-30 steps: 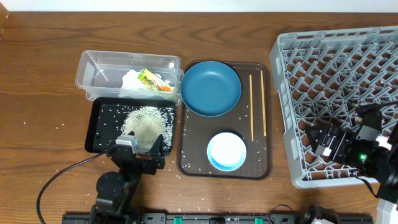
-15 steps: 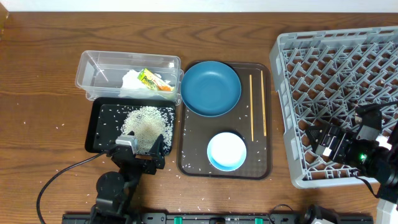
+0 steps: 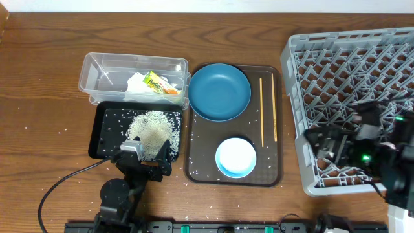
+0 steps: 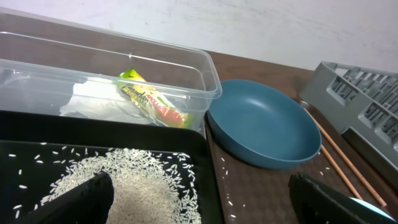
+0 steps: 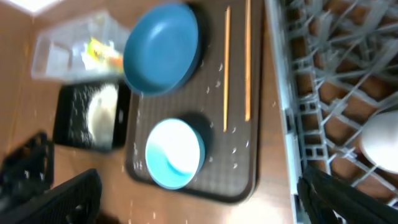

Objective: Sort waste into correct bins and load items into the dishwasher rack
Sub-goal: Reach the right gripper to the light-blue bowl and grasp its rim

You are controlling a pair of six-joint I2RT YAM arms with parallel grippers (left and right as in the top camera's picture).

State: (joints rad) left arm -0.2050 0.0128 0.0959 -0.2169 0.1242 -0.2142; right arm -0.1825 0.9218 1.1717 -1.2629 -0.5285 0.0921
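Observation:
My right gripper should move from the rack (image 3: pixel 349 77) past the chopsticks next, then down to the white bowl's rim.
The clear tub (image 3: pixel 97 74) holds white tissue (image 3: pixel 137 83) and the yellow-green wrapper (image 3: pixel 154 81); both also show in the left wrist view, tissue (image 4: pixel 93 102) and wrapper (image 4: pixel 146 99). The black tray (image 3: pixel 102 133) holds a rice pile (image 3: pixel 152 128). The blue plate (image 3: pixel 218 90), two chopsticks (image 3: pixel 262 110) and the white bowl (image 3: pixel 235 157) lie on the brown tray. My left gripper (image 3: pixel 143 154) is open and empty at the black tray's front edge (image 4: pixel 199 205). My right gripper (image 3: pixel 321 144) is open and empty over the grey rack's (image 3: pixel 349 77) front left part (image 5: pixel 205 199).
Loose rice grains are scattered on the brown tray (image 3: pixel 200 162) and on the wooden table around the black tray. In the right wrist view a pale rounded thing (image 5: pixel 380 142) lies in the rack (image 5: pixel 323 68); I cannot tell which cup it is.
My right arm has swung left and lifted over the rack's front left corner, its view now blurred. The left arm and all objects have not moved.

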